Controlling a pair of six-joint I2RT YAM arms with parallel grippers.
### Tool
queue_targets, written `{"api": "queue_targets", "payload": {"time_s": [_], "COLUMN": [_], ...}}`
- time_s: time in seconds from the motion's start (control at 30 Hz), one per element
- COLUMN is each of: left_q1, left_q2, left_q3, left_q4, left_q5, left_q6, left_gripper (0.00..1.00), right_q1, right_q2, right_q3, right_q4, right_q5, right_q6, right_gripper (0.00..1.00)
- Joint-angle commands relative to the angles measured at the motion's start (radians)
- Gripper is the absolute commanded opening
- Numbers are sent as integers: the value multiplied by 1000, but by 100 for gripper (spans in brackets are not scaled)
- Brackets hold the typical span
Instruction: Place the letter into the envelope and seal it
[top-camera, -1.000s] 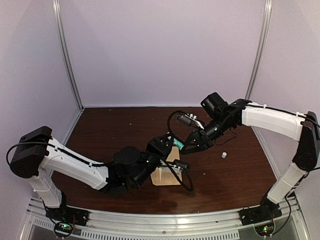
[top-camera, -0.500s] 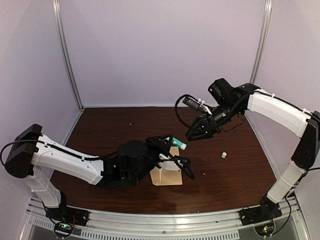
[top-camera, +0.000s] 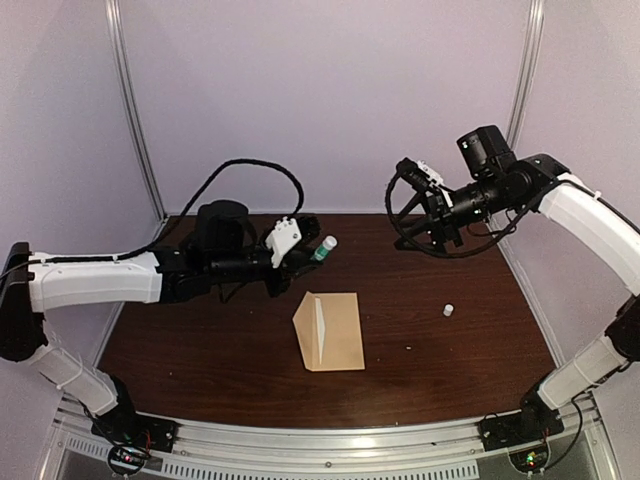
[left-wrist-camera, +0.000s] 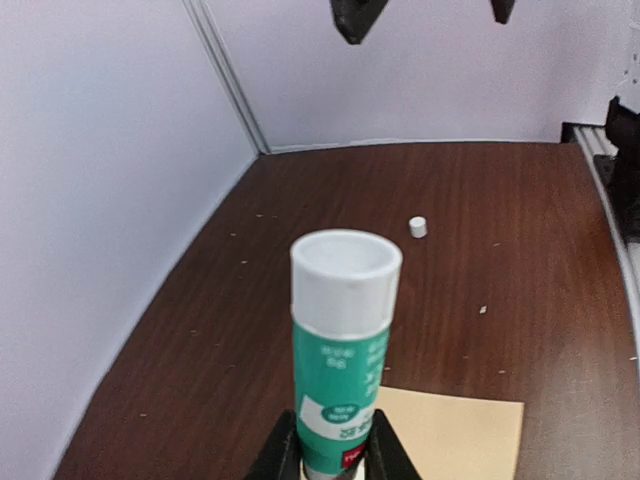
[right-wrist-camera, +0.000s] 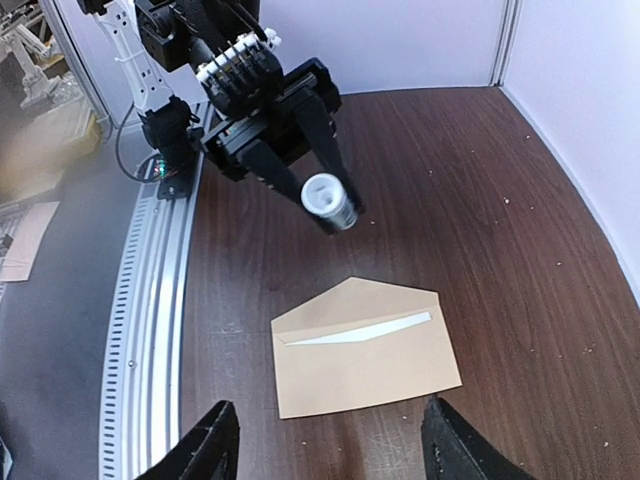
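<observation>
My right gripper moves across onto the white top of the glue stick (top-camera: 323, 247) (right-wrist-camera: 330, 200) next, since that loose end lies to its left in the top view.
The tan envelope (top-camera: 338, 335) lies flat mid-table with its pointed flap (top-camera: 308, 330) open to the left. The letter is tucked inside and shows only as a thin pale strip (right-wrist-camera: 365, 332) at the mouth. My left gripper (top-camera: 305, 256) hovers above the table behind the envelope, shut on a green glue stick (top-camera: 323, 247) with a white top (left-wrist-camera: 345, 275). In the left wrist view a corner of the envelope (left-wrist-camera: 455, 435) shows below the stick. My right gripper (top-camera: 428, 228) hangs high at the right, open and empty, looking down on the envelope (right-wrist-camera: 370, 370) and the glue stick (right-wrist-camera: 330, 200).
A small white cap-like piece (top-camera: 448, 310) stands on the dark wood table (top-camera: 220, 340) to the right of the envelope, also seen in the left wrist view (left-wrist-camera: 418, 227). Pale walls close the back and sides. The metal rail (top-camera: 330, 440) runs along the near edge.
Both grippers were close together over the envelope. The left arm has swung back and left with the glue stick. The right gripper has opened and risen to the right.
</observation>
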Motion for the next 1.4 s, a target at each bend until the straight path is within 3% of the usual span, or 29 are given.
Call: {"api": "queue_targets", "payload": {"time_s": [0.0,0.27,0.5,0.77,1.37], "left_q1": [34,46,46,46,46], "left_q2": [73,188,192,195,213], "left_q3": [22,71,71,69,83], "left_q4": [18,48,57,68,57], "left_q5": [311,521,545,563,572], "left_q6": [-344,-542,-548,-550,-564], "left_gripper": [12,11,11,12,12], "right_q1": [64,150,176,180,205], "right_q2": [57,173,244,365,377], "right_q3": [99,138,154,236,224], "right_q4": [-11,-78,-56,-142,-141], "right_q5": [143,74,75,-35,-33], "right_q6": [-80,-33,67,84,82], "right_gripper": [63,60,59,55,43]}}
